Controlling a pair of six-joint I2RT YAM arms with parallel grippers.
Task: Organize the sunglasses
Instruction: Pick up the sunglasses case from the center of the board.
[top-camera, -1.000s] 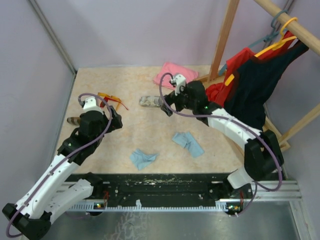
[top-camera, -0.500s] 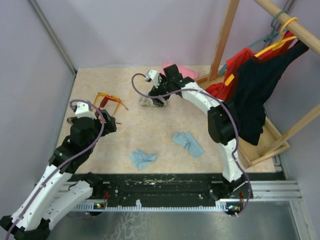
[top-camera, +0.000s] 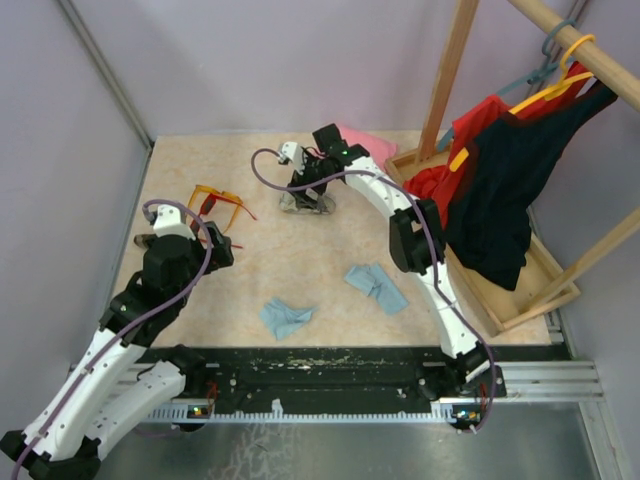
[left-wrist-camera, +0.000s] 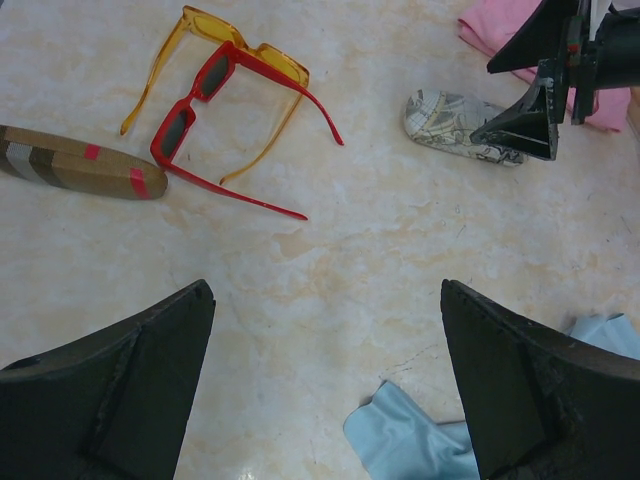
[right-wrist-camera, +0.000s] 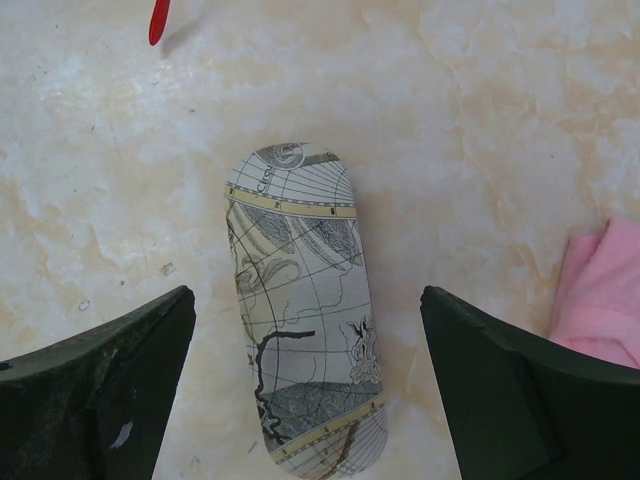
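Observation:
The right gripper lowers next, around the middle of the grey map-patterned case (top-camera: 307, 203) (right-wrist-camera: 307, 313).
The orange-amber sunglasses (left-wrist-camera: 240, 47) and the red sunglasses (left-wrist-camera: 196, 103) with dark lenses lie overlapping, arms unfolded, on the table at the far left (top-camera: 218, 196). My left gripper (left-wrist-camera: 325, 292) is open and empty, hovering on the near side of them (top-camera: 214, 243). My right gripper (right-wrist-camera: 305, 295) is open and straddles a grey map-patterned case (right-wrist-camera: 300, 330) from above without touching it, at the table's far middle (top-camera: 306, 192). A red arm tip (right-wrist-camera: 160, 20) shows at the top of the right wrist view.
A brown case (left-wrist-camera: 70, 165) lies left of the glasses. Two light blue cloths (top-camera: 285, 318) (top-camera: 377, 286) lie nearer the front. A pink cloth (top-camera: 362, 143) lies at the back. A wooden rack with hanging clothes (top-camera: 500, 160) stands at the right.
My right arm has swung left and stretched out, ending above the patterned case. My left arm has drawn back a little, uncovering the glasses.

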